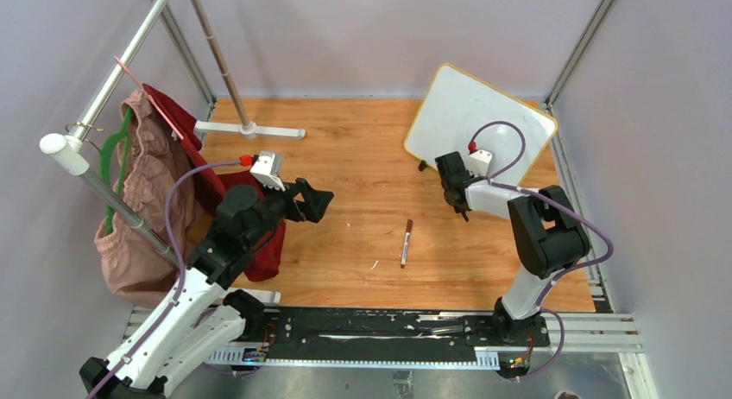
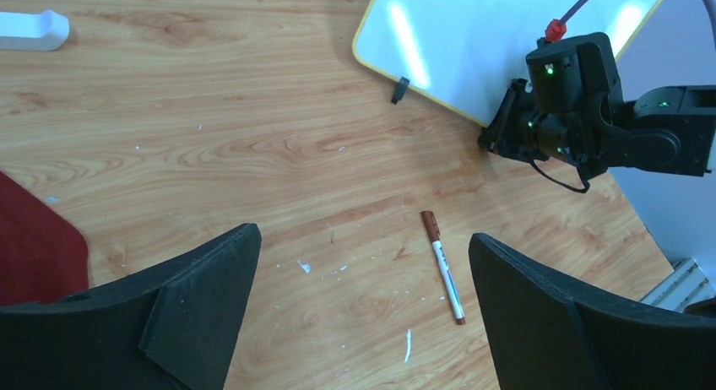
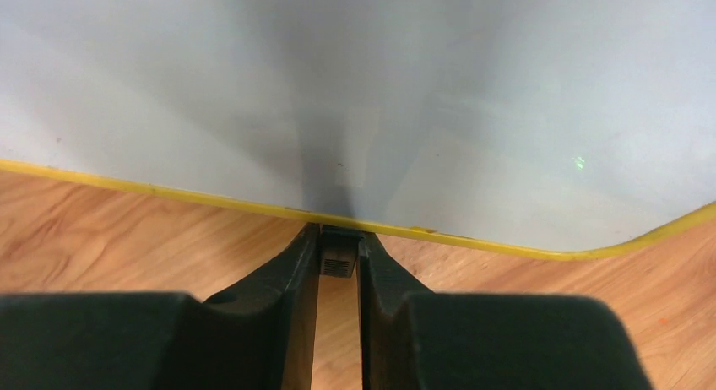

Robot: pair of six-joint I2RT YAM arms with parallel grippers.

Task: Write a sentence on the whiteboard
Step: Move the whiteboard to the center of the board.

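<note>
The whiteboard should turn by the held clip foot, so I will next move my right gripper toward the marker's brown cap (image 1: 409,226).
The whiteboard (image 1: 466,114) stands tilted at the back right; it is white with a yellow rim and its face is blank, with no sentence on it. My right gripper (image 1: 451,181) is at its lower edge, and in the right wrist view the gripper (image 3: 339,246) is shut on one black clip foot (image 3: 338,260) under the rim. The other clip foot (image 2: 399,89) stands free. A brown-capped marker (image 1: 406,242) lies on the wooden table between the arms. My left gripper (image 2: 363,238) is open and empty, held above the table left of the marker (image 2: 442,266).
A metal clothes rack (image 1: 129,53) stands at the left with a pink garment (image 1: 142,200), a green hanger and a red cloth (image 1: 207,192). Its white base foot (image 1: 250,129) lies at the back. Grey walls close in both sides. Small white scraps dot the wood.
</note>
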